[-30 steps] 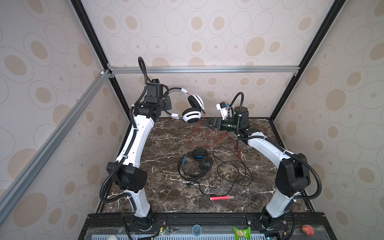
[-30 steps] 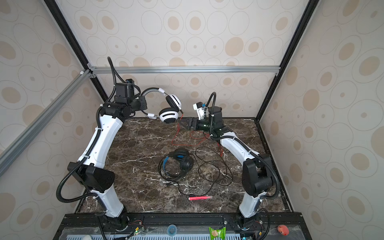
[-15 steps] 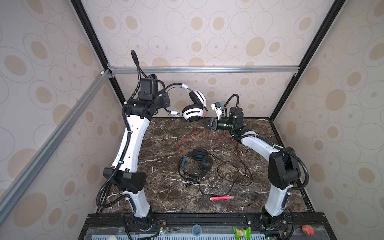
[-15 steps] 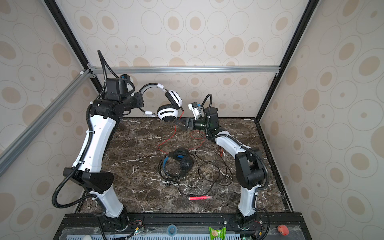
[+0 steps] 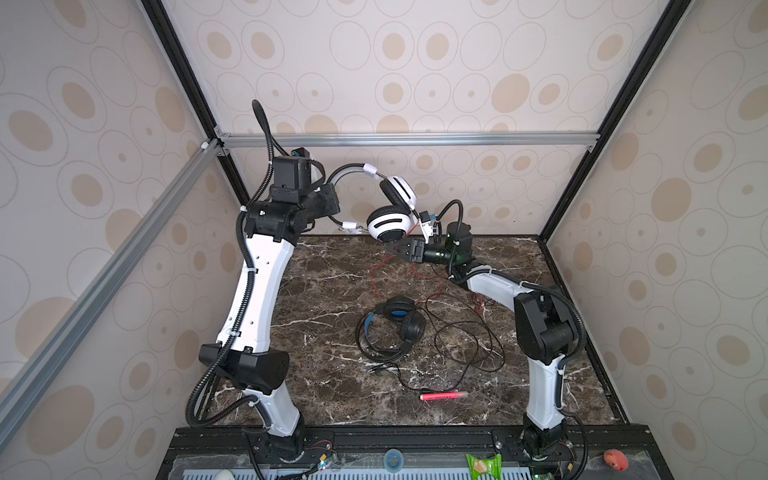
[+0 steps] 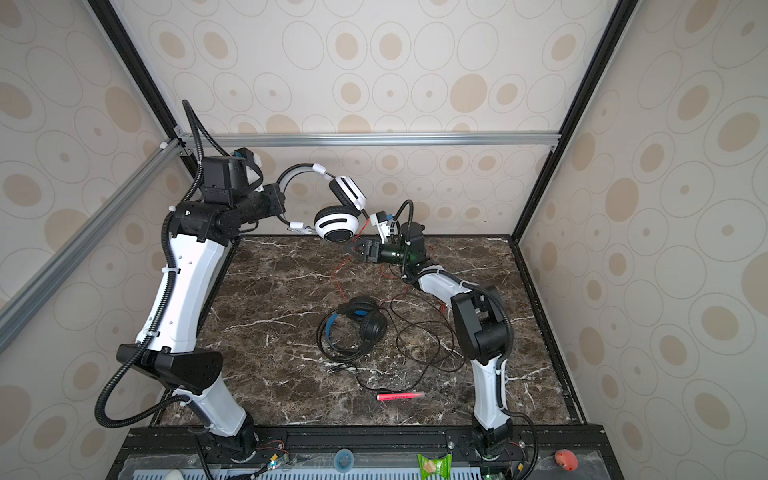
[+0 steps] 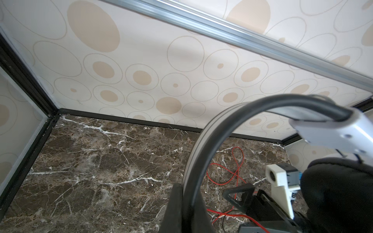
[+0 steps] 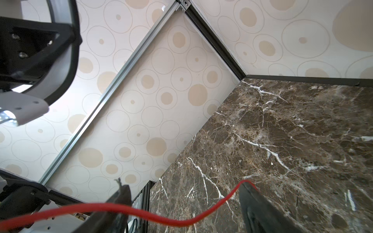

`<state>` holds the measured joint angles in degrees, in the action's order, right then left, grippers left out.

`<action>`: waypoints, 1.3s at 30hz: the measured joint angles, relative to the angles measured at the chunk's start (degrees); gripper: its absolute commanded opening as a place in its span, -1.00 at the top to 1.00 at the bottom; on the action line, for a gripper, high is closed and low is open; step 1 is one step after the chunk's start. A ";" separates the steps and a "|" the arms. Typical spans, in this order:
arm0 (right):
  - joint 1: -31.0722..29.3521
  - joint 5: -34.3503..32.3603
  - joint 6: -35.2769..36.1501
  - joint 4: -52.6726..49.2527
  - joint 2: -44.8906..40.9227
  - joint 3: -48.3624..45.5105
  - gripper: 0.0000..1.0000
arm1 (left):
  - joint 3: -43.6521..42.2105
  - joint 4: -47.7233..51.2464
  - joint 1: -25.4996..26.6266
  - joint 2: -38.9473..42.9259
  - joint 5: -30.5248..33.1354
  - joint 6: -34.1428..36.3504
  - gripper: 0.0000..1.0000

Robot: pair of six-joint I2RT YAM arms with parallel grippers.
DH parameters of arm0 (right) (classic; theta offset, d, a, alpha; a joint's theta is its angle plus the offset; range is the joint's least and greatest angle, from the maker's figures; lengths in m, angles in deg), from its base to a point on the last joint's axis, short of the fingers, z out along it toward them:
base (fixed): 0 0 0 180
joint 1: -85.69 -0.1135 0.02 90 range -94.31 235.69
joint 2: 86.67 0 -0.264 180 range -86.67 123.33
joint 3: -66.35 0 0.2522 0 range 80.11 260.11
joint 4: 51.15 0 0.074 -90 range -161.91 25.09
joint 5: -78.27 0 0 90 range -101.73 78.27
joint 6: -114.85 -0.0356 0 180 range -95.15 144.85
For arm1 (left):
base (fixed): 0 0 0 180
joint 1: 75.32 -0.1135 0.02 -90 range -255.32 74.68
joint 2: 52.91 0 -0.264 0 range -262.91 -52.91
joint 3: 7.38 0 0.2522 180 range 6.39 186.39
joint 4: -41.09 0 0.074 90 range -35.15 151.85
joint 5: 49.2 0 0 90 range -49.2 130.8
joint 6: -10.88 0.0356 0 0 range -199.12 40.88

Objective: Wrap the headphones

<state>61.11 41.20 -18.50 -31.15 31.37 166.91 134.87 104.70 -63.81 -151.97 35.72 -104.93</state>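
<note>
The thin red cord (image 6: 357,237) (image 8: 161,217) already spans the open gap of the robot's right gripper, so the gripper should move gently down a little beneath the lower earcup and close on the cord.
The white headphones (image 5: 388,222) (image 6: 336,222) hang in the air near the back wall. My left gripper (image 5: 332,199) (image 6: 280,199) (image 7: 186,193) is shut on their grey band (image 7: 212,131). Their thin red cord (image 5: 376,274) (image 8: 161,217) drops to the table. It runs across the gap of my right gripper (image 5: 395,247) (image 6: 351,249) (image 8: 184,185), which is open just below the lower earcup. The cord lies over one fingertip (image 8: 247,184). The black headphones (image 5: 395,322) (image 6: 357,324) with a blue-lined band lie on the marble table (image 5: 324,291).
Loops of black cord (image 5: 469,345) spread to the right of the black headphones. A pink-red pen (image 5: 442,395) (image 6: 401,395) lies near the front edge. An aluminium rail (image 5: 407,139) crosses the back wall above the arms.
The left arm has raised the white headphones. The right gripper has moved left to just under the lower earcup, with the red cord now across its gap.
</note>
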 measured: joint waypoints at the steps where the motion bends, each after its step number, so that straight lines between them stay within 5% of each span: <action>1: -0.15 -0.09 -0.48 0.52 0.66 0.33 -0.69 | 0.00 -0.02 0.00 0.31 -0.04 -0.33 1.00; 14: -0.63 -1.07 -7.23 9.16 6.49 3.78 -0.54 | -0.87 -0.07 0.00 1.38 -1.46 -2.97 1.00; 21: -1.84 -1.14 -8.81 10.49 7.76 3.82 -0.10 | -1.64 -0.13 -0.33 1.40 -1.97 -4.07 1.00; 27: -2.10 -1.55 -9.97 12.87 7.76 2.43 0.08 | -1.66 -1.09 -0.98 1.40 -2.73 -5.01 1.00; 35: -2.03 -2.25 -11.76 15.58 8.72 0.94 0.87 | -1.81 -1.92 -2.36 1.40 -3.45 -5.99 1.00; 39: -1.44 -2.78 -10.40 14.47 8.35 -1.38 1.00 | -4.48 -3.04 -3.76 2.40 -3.19 -5.97 1.00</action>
<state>59.67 38.42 -28.91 -16.68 39.72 165.53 130.39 101.66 -67.57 -149.57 32.53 -110.89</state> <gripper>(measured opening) 0.051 0.070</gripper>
